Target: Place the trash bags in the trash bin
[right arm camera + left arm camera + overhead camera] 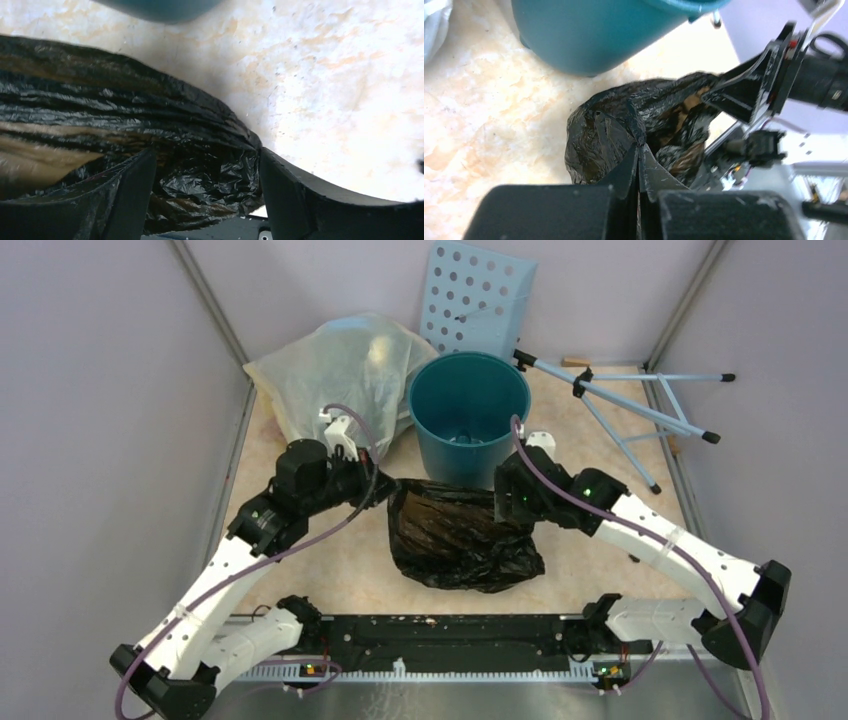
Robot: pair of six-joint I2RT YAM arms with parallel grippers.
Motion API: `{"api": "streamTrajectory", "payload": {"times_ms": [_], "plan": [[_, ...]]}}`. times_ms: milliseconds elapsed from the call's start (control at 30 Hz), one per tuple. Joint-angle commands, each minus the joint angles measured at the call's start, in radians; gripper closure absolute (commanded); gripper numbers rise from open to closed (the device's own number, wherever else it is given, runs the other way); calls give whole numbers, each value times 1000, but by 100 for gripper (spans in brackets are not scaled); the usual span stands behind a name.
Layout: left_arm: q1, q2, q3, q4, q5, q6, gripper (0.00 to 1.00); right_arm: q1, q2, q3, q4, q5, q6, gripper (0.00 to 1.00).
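Note:
I will next move the open fingers of my right gripper down and to the left onto the folds of the bag's crumpled end (516,549) (220,176), which lies below and to the left of the gripper, while my left gripper pinches the bag's opposite corner.
A glossy black trash bag (460,535) lies crumpled on the table just in front of the teal trash bin (468,415), which stands upright. My left gripper (388,490) is at the bag's upper left corner. In the left wrist view its jaws (640,145) are pinched together on a fold of the black bag (599,135), with the bin (589,30) behind. My right gripper (503,502) is at the bag's upper right edge. In the right wrist view it (206,152) stands open, and crinkled bag plastic (100,100) bulges between its fingers.
A large translucent yellowish bag (340,370) bulges at the back left beside the bin. A pale blue panel with round holes (475,295) leans on the rear wall. A folding stand with thin blue legs (630,400) lies at the back right. Side walls enclose the table.

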Motion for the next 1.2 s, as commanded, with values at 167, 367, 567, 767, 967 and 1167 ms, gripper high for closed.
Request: {"api": "streamTrajectory", "payload": {"times_ms": [167, 367, 567, 767, 967, 1167], "plan": [[5, -34, 163, -25, -144, -307, 100, 46, 149, 299, -238, 159, 72, 26], [6, -43, 166, -27, -150, -334, 100, 71, 28, 200, -180, 1, 238, 31], [5, -106, 58, 11, -123, -385, 100, 71, -218, -166, 121, -167, 471, 45], [6, -119, 34, -38, -136, -386, 100, 90, -291, -377, 360, -221, 528, 49], [5, -106, 36, -75, -116, -368, 100, 128, -220, -436, 485, -184, 532, 51], [5, -101, 34, -97, -102, -354, 100, 132, -149, -455, 581, -145, 558, 51]]}}
